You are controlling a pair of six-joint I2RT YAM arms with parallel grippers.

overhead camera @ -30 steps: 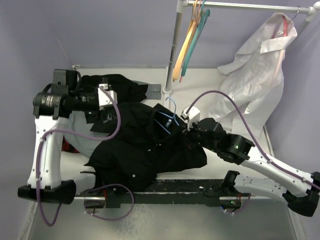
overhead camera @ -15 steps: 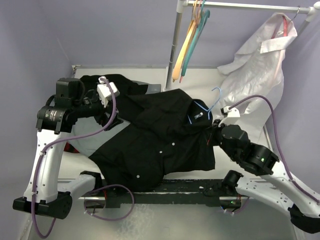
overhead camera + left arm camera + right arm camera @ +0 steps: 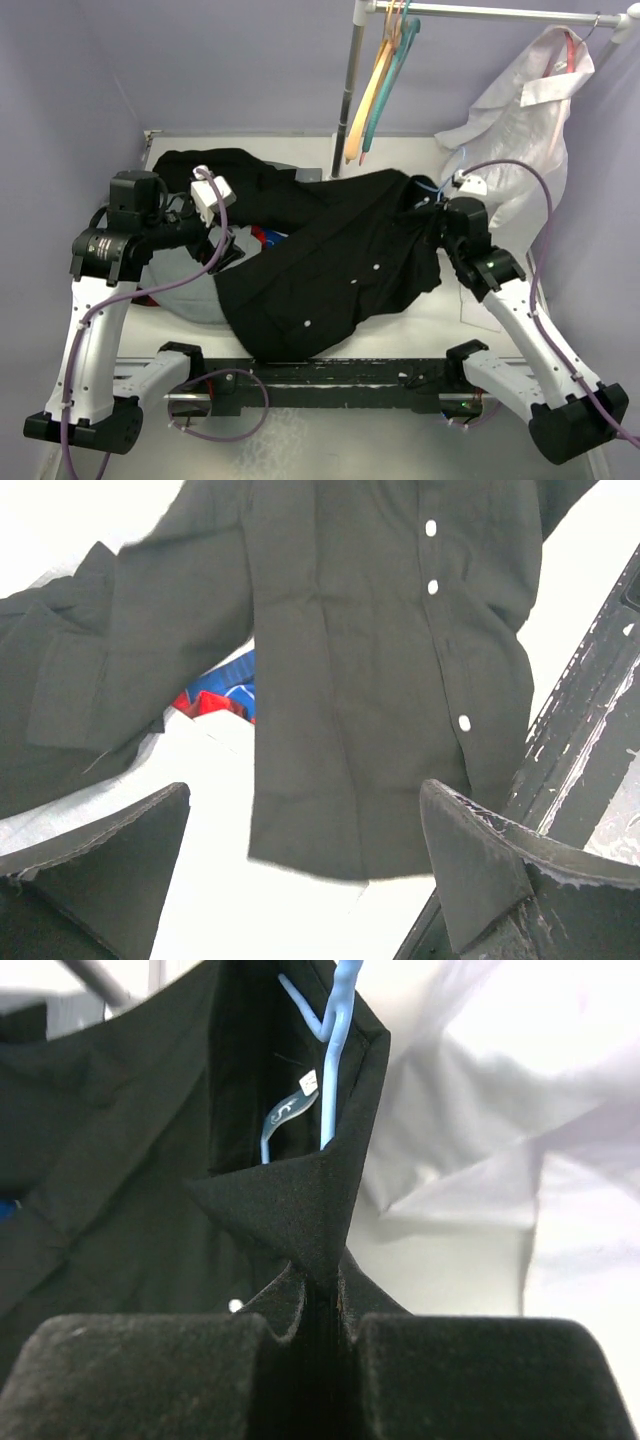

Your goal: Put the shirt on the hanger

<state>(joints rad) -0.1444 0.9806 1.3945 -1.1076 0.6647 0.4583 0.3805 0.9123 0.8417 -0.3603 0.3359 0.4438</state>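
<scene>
My right gripper rises outward to the rack pole's bare part [image 3: 538, 15] beside the white garment next. It releases the black shirt's collar there, as the hanger's hook sticks out free.
The black shirt [image 3: 340, 262] hangs stretched from its collar at the right down to the table's middle. Its white buttons show in the left wrist view [image 3: 380, 660]. My right gripper [image 3: 432, 207] is shut on the collar's point [image 3: 300, 1210] and holds it raised. The light-blue hanger [image 3: 335, 1050] sits inside the collar with its hook sticking out above; a bit of it shows in the top view [image 3: 443, 184]. My left gripper [image 3: 226, 236] is open and empty, above the shirt's lower front; its fingers [image 3: 470, 860] stand wide apart.
A rack pole [image 3: 346, 100] carries orange and teal hangers [image 3: 382, 75]. A white garment [image 3: 515, 130] hangs at the back right. A red-and-blue cloth [image 3: 215, 692] and a grey cloth [image 3: 185, 290] lie under the shirt. A black rail [image 3: 330, 372] runs along the near edge.
My right gripper has carried the collar and hanger up and to the right, toward the back. The shirt has been dragged and stretched rightward. My left arm has shifted slightly lower.
</scene>
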